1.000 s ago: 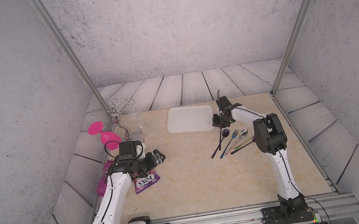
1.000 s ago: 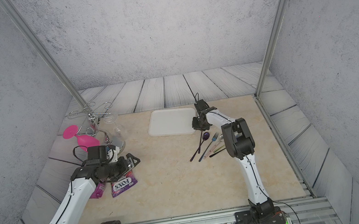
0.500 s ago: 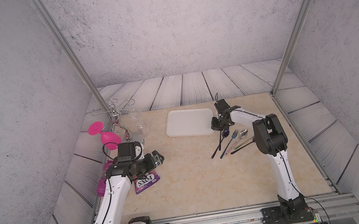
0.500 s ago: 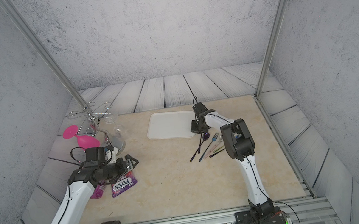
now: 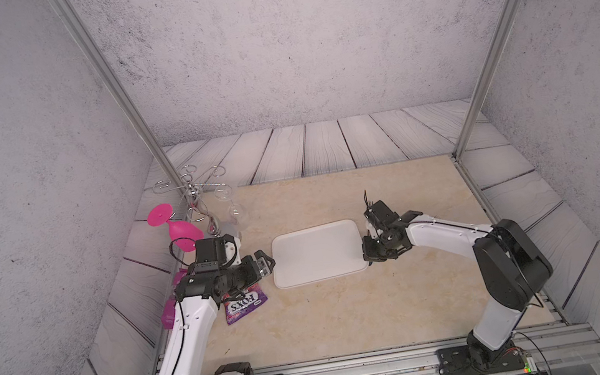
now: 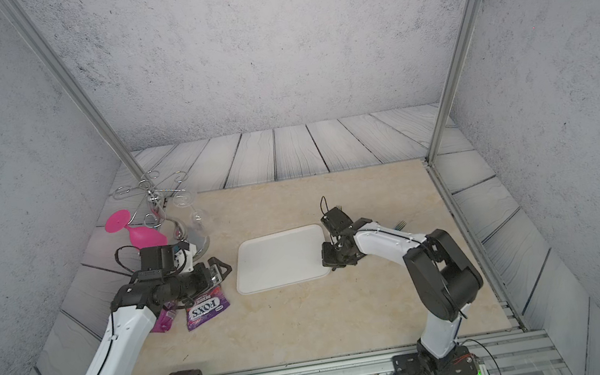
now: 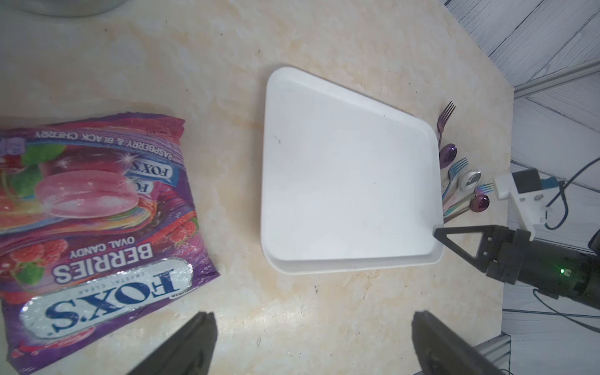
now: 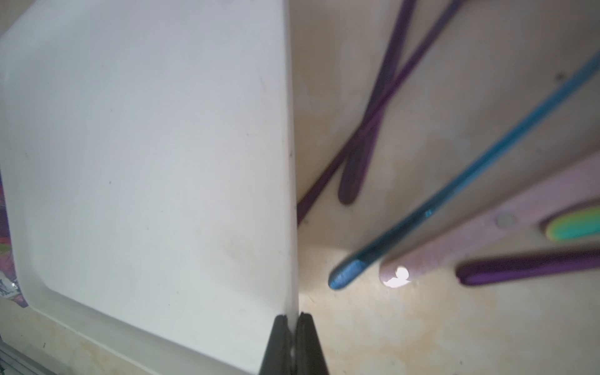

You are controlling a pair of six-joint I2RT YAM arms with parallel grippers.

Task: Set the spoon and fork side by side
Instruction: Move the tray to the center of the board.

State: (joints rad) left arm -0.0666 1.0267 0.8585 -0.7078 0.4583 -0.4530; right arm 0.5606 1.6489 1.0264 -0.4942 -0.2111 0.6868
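I should pull the tray's rim point(image 8: 290, 194) back with my right gripper and let go on the clear tabletop before my base.
Several forks and spoons lie in a fan on the table just past the short right rim of the white tray point(image 7: 341, 175). Among them are a purple fork point(image 7: 446, 117), a purple spoon point(image 7: 449, 152), a blue fork point(image 7: 457, 167) and a silver spoon point(image 7: 469, 180). My right gripper point(image 8: 293, 319) is shut on the tray's rim point(image 8: 290, 194) near a front corner, with the cutlery handles point(image 8: 454, 168) beside it. In both top views the right arm point(image 5: 446, 235) hides the cutlery. My left gripper point(image 7: 313, 328) hovers open and empty above bare table, short of the tray point(image 5: 316, 254).
A purple candy bag point(image 5: 245, 305) lies by the left gripper point(image 5: 267, 264). A wire glass rack point(image 5: 192, 190) with a pink glass point(image 5: 180, 230) and a clear glass point(image 5: 236, 214) stands at the back left. Pink plastic point(image 5: 170, 316) lies under the left arm.
My right gripper has closed on the tray's rim and drawn the tray toward the front of the table. The right arm now covers the cutlery. The left gripper stays open.
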